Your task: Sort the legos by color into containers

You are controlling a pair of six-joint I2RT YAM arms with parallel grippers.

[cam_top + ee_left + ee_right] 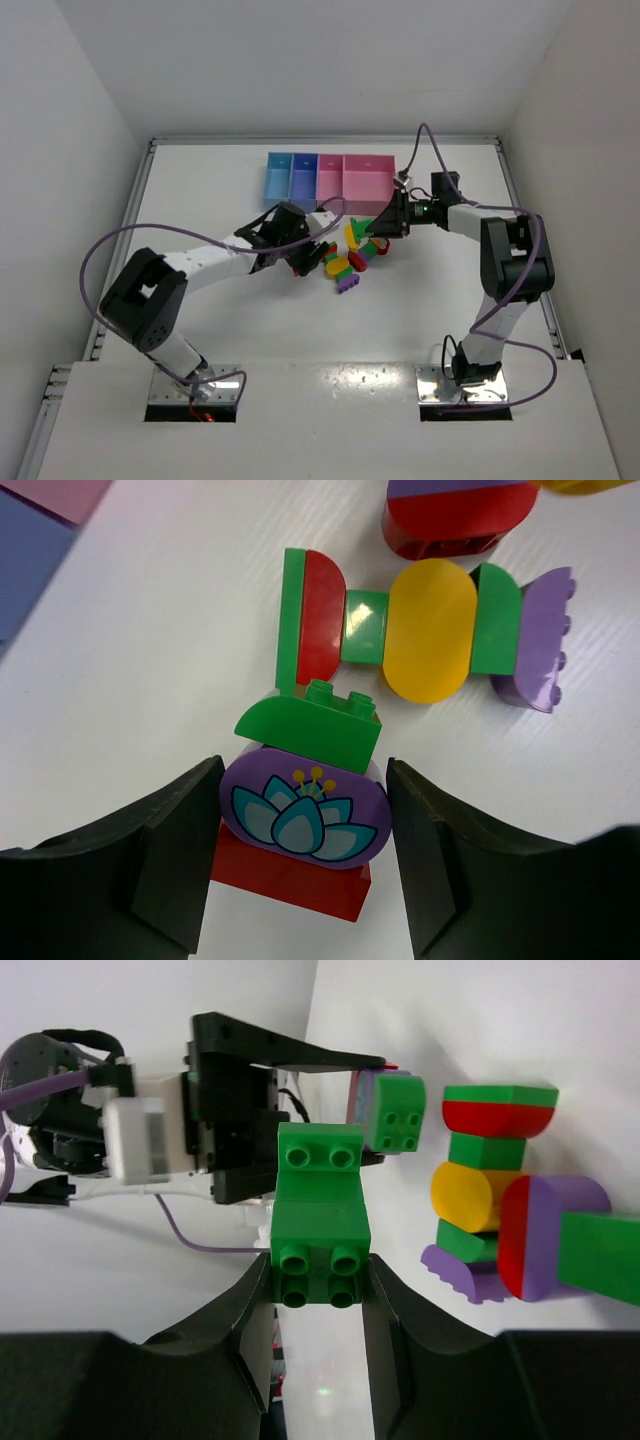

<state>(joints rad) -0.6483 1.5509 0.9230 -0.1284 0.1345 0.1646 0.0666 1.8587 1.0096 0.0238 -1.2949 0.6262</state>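
Observation:
My right gripper moves outward over the wider pink container next and releases a green brick inside it, since that open, empty container stands just beyond.
The containers (pixel 331 176) stand in a row at the back: light blue, periwinkle, pink and a wider pink. The legos lie in front of them. My left gripper (pixel 306 258) (pixel 305 825) has both fingers against a clump of a purple flower brick (pixel 303 810), a red brick and a green brick. My right gripper (pixel 378 234) (pixel 318 1275) is shut on two joined green bricks (pixel 320 1215), held off the table. A long clump of green, red, yellow and purple (pixel 425 630) (pixel 485 1175) lies between the grippers.
A red and purple clump (pixel 455 515) (pixel 545 1235) lies by the long clump. A yellow brick (pixel 352 235) sits near the right gripper. The bins' corners show in the left wrist view (pixel 30 550). The left gripper body (pixel 250 1090) is close in front of the right one.

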